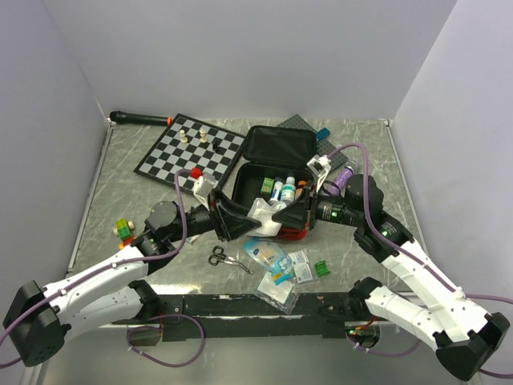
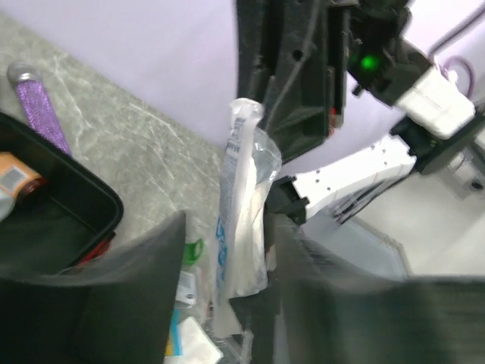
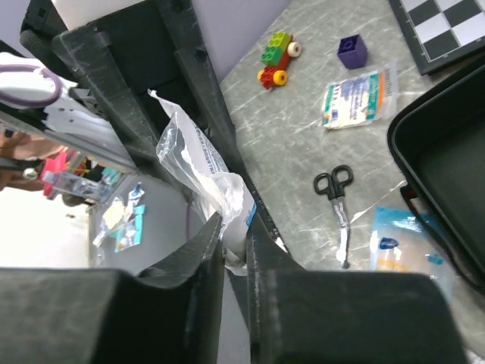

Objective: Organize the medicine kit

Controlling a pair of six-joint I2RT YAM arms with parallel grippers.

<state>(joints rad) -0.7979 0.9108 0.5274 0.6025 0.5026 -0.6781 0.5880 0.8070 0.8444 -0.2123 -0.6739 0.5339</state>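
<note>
The right gripper brings the packet down and outward into the kit's bare end by the chessboard (image 3: 447, 148) next. It releases the packet there, since bottles fill the kit's other end.
The medicine kit (image 1: 276, 144) lies open mid-table, a red case with black lining (image 3: 439, 152) holding small bottles. Above its front edge both grippers meet around a clear plastic packet (image 1: 264, 212) with white contents. My right gripper (image 3: 233, 227) is shut on the packet's (image 3: 201, 163) lower end. My left gripper (image 2: 231, 235) stands open around the same packet (image 2: 241, 220), with a gap showing beside its left finger. In the top view the left gripper (image 1: 239, 216) faces the right gripper (image 1: 290, 215).
A chessboard (image 1: 188, 148) with a few pieces lies back left, a black rod (image 1: 140, 119) behind it. Scissors (image 1: 227, 258), several flat pouches (image 1: 276, 269) and a green clip (image 1: 323, 269) lie in front of the kit. A brick toy (image 1: 124, 231) sits left, a purple tube (image 1: 343, 176) right.
</note>
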